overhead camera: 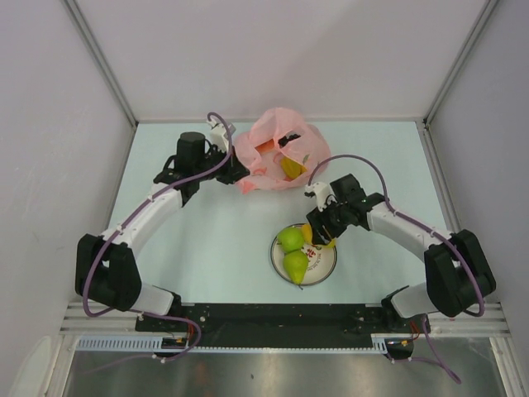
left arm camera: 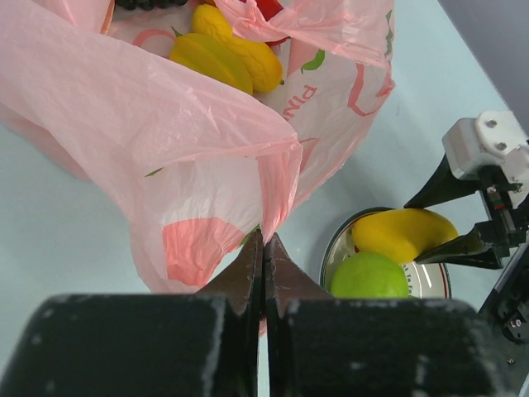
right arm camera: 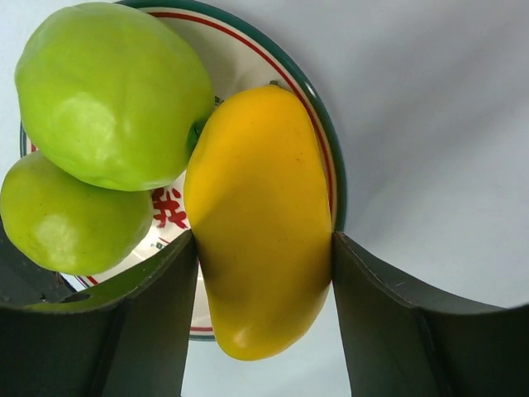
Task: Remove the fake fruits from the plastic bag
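One end of the mango (right arm camera: pixel 260 215) sticks out past the plate's rim, so next I will move my right gripper toward the green fruits and lower it a little onto the plate.
The pink plastic bag (overhead camera: pixel 277 149) lies at the back of the table, its mouth towards the plate. My left gripper (overhead camera: pixel 236 168) is shut on a fold of the bag's edge (left arm camera: pixel 273 178). Inside the bag (left arm camera: pixel 124 107) are yellow mangoes (left arm camera: pixel 227 56), a red piece (left arm camera: pixel 269 10) and dark grapes (left arm camera: pixel 149 4). My right gripper (overhead camera: pixel 322 229) is shut on a yellow mango (right arm camera: pixel 260 215), its fingers (right arm camera: pixel 376 306) pressing both sides, just over the plate's rim. Two green fruits (right arm camera: pixel 111 91) (right arm camera: pixel 70 219) lie on the plate.
The round white plate (overhead camera: pixel 324 266) with red lettering sits in front of the bag, between the arms. From the left wrist, the plate (left arm camera: pixel 331 248), a green fruit (left arm camera: pixel 369 275) and the held mango (left arm camera: pixel 402 234) show. White walls enclose the table on three sides.
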Controlling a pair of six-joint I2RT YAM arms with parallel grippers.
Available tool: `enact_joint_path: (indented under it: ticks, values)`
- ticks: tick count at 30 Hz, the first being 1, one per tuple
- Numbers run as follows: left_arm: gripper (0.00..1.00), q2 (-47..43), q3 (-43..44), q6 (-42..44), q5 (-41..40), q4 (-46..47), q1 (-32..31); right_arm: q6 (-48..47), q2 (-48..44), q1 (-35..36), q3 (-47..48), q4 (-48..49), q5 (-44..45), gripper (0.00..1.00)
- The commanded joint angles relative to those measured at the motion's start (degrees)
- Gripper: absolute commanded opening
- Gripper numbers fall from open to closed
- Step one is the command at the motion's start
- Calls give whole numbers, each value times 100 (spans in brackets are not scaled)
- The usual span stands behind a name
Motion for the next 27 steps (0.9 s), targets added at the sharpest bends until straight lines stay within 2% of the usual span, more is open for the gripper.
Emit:
enact_joint_path:
  ticks: [1, 13, 18, 23, 26, 27]
  values:
    - [0, -219, -54, 7, -3, 165, 16, 58, 169, 279, 176, 359, 132, 0]
    - [0, -96, 78, 33, 49, 130, 16, -233, 749, 657, 422, 632, 317, 0]
    - [0, -88, 87, 68, 23, 104, 7, -320, 793, 657, 440, 614, 221, 20]
    - [0, -61, 96, 77, 32, 113, 7, -408, 741, 657, 440, 544, 185, 33]
    - [0, -70, 96, 59, 40, 130, 7, -399, 705, 657, 440, 544, 185, 50]
    - [0, -61, 96, 59, 40, 130, 16, -399, 662, 657, 440, 544, 185, 62]
